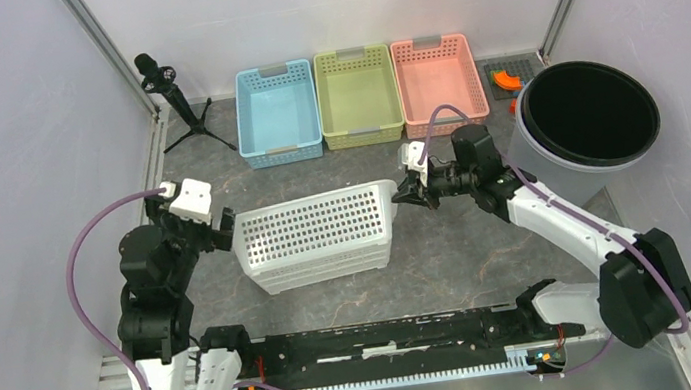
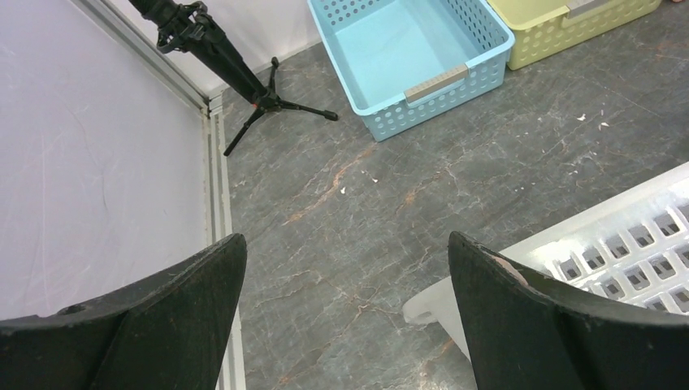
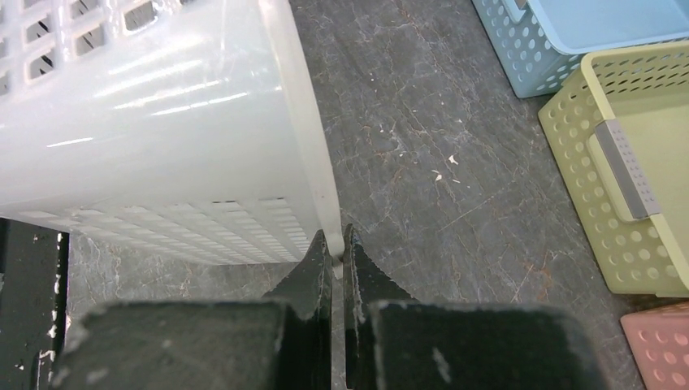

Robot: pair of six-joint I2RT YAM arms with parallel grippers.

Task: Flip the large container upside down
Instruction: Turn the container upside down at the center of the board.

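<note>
My right gripper needs to turn next and pull back and down to free the container's rim at the tabletop below it, since the container (image 1: pixel 316 234) rests on its side.
The large container (image 1: pixel 316 234) is a white perforated basket in the middle of the table, tipped so that a perforated long wall faces up. My right gripper (image 1: pixel 405 193) is shut on the thin rim at its right end. In the right wrist view the rim edge is pinched between the fingertips of my right gripper (image 3: pixel 337 237), and the container's smooth white wall (image 3: pixel 162 122) fills the upper left. My left gripper (image 1: pixel 225 229) stands wide open just off the container's left end. In the left wrist view my left gripper (image 2: pixel 348 237) has bare table between its fingers, and a corner of the container (image 2: pixel 617 244) lies beside the right finger.
A blue basket (image 1: pixel 277 113), a green basket (image 1: pixel 359 94) and a pink basket (image 1: pixel 440 82) stand in a row at the back. A large black round bin (image 1: pixel 588 113) sits at the back right, close behind my right arm. A small black tripod (image 1: pixel 172 97) stands at the back left.
</note>
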